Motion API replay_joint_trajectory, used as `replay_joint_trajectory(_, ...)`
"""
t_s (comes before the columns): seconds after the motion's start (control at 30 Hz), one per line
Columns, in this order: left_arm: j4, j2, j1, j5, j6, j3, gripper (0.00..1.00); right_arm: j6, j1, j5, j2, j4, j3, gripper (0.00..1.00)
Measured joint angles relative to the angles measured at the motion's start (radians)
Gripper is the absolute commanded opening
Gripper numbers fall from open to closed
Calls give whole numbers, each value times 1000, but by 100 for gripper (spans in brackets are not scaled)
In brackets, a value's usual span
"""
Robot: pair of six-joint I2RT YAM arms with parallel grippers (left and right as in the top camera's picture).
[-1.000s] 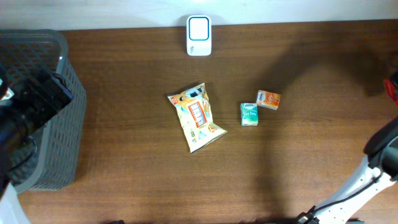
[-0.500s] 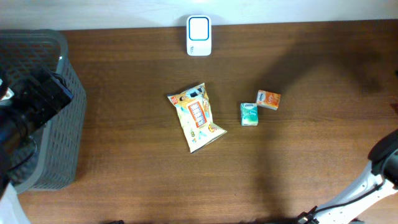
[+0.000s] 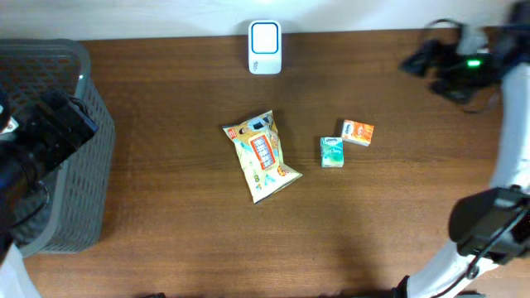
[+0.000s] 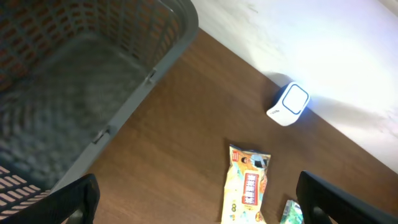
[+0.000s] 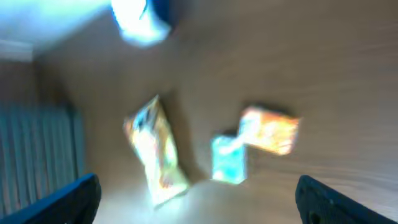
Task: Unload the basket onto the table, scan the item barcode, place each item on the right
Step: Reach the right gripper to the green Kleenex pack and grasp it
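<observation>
The small teal pack (image 3: 331,152) (image 5: 229,160) is far from my right gripper's raised, open fingers, so my right gripper needs to move down, back and to the left in the overhead view onto it next.
Three items lie mid-table: a yellow snack bag (image 3: 261,157), a small teal tissue pack (image 3: 331,152) and a small orange tissue pack (image 3: 358,132). A white scanner (image 3: 265,47) stands at the far edge. My left gripper (image 3: 70,124) hangs open over the basket, empty; its view shows the snack bag (image 4: 247,186) and scanner (image 4: 288,104) ahead. My right gripper (image 3: 426,62) is raised at the far right, open and empty. Its blurred view takes in the bag (image 5: 152,152), teal pack (image 5: 228,160) and orange pack (image 5: 269,129). No barcode is readable.
A grey mesh basket (image 3: 91,199) fills the table's left end, seen also as the basket (image 4: 155,68) in the left wrist view. The right arm's white link (image 3: 513,141) runs down the right edge.
The right arm has swung from the near right corner up to the far right of the table, and its gripper has opened. The left arm and the items have not moved.
</observation>
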Motion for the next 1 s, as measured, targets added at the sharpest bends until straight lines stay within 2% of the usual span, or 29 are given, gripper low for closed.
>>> replay_joint_trajectory(0.2,0,0,0,0,0,0,99,-94,262,62,2,-34,0,99)
replay_joint_trajectory(0.47,0,0,0,0,0,0,99,-109,521,323,63,-116,0,99)
replay_joint_trajectory(0.57,0,0,0,0,0,0,99,-108,566,390,126,-142,0,100)
replay_joint_trajectory(0.63,0,0,0,0,0,0,99,-104,579,412,169,-143,0,93)
replay_joint_trajectory(0.7,0,0,0,0,0,0,99,-97,581,423,204,-145,0,80)
replay_joint_trajectory(0.87,0,0,0,0,0,0,99,-66,581,468,261,-143,-3,80)
replay_joint_trajectory(1.0,0,0,0,0,0,0,99,41,579,628,268,-137,-3,84)
